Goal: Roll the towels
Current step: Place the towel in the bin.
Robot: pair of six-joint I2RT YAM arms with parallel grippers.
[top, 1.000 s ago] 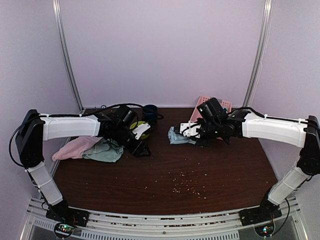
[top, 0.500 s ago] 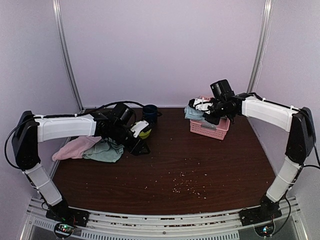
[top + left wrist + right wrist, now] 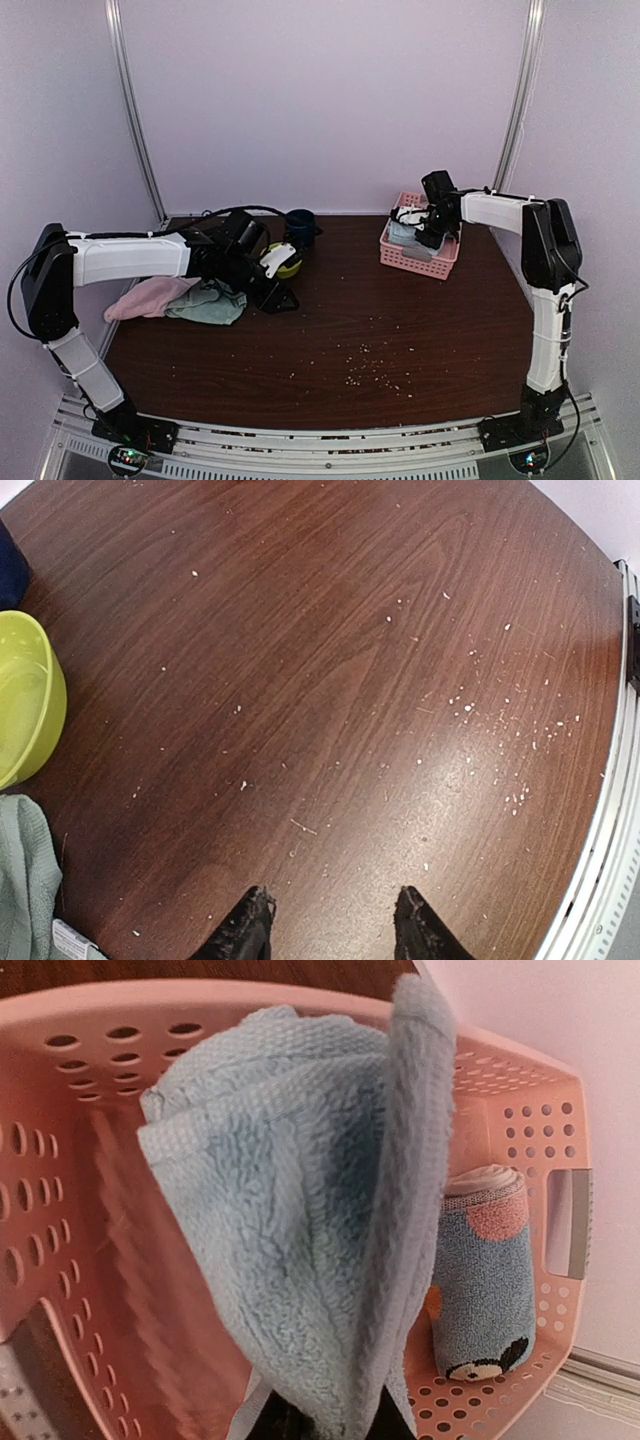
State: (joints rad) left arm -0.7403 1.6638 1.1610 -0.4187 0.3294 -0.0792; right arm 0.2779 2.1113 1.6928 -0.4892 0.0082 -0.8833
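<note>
The bottom of the basket is free next to the rolled towel, so the right gripper should go down deeper into the pink basket (image 3: 150,1260) and let go of the folded pale blue towel (image 3: 300,1210).
My right gripper (image 3: 414,224) is shut on the folded pale blue towel (image 3: 300,1210) and holds it down inside the pink basket (image 3: 60,1160); its own tips (image 3: 325,1425) are mostly hidden by the cloth. A rolled light blue towel with pink and orange patches (image 3: 485,1280) lies in the basket beside it. The mint green towel (image 3: 210,303) and the pink towel (image 3: 145,297) lie crumpled at the table's left. My left gripper (image 3: 280,298) is open and empty, low over bare wood (image 3: 330,900), just right of the mint towel (image 3: 20,880).
The pink basket (image 3: 420,258) stands at the back right of the table. A lime-green bowl (image 3: 287,262) and a dark blue cup (image 3: 300,222) stand behind my left gripper; the bowl also shows in the left wrist view (image 3: 25,710). Crumbs dot the table's middle (image 3: 370,370).
My right gripper has carried the pale blue towel from the table's middle up and back, then down into the pink basket. My left gripper has barely moved.
</note>
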